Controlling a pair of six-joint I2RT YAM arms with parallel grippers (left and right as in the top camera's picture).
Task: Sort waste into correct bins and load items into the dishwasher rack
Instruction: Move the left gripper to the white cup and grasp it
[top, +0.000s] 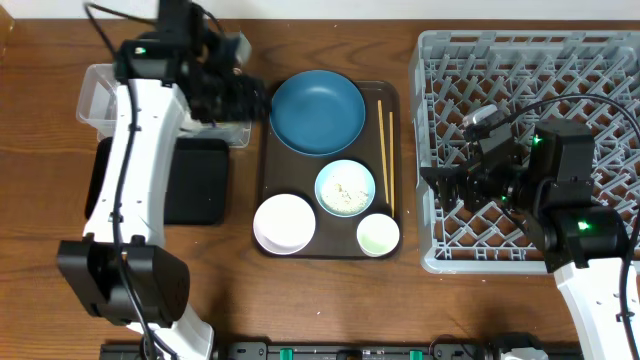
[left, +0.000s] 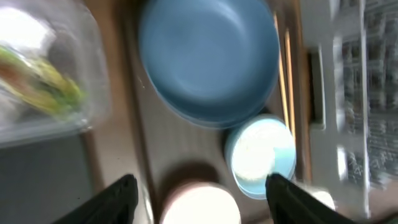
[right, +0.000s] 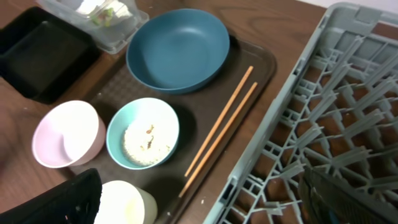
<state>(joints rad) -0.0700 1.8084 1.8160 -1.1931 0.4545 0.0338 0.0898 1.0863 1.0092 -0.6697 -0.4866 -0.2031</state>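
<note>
My left gripper should move back past the light-blue bowl and down onto the small cup's rim facing the white (top: 359, 234) bowl next, because the small cup stands empty.
On the brown serving tray stand the dark-blue dish (top: 317, 112), a light-blue bowl (top: 345, 187) holding rice scraps (right: 144, 142), a white bowl (top: 284, 222) and a small cup (top: 378, 234). The chopsticks (top: 385, 155) lie along the tray's right side. The clear tub (top: 100, 95) holds the snack wrapper (left: 43, 87) and a white napkin (left: 22, 31). My left gripper (top: 245, 100) hovers open and empty between the tub and the dish. My right gripper (top: 445, 185) is open and empty over the left edge of the grey rack (top: 530, 60).
The black tray (top: 195, 180) lies below the clear tub, left of the brown serving tray (top: 265, 170). The left wrist view is blurred. The rack fills the right side of the table, and a strip of bare wood separates it from the serving tray.
</note>
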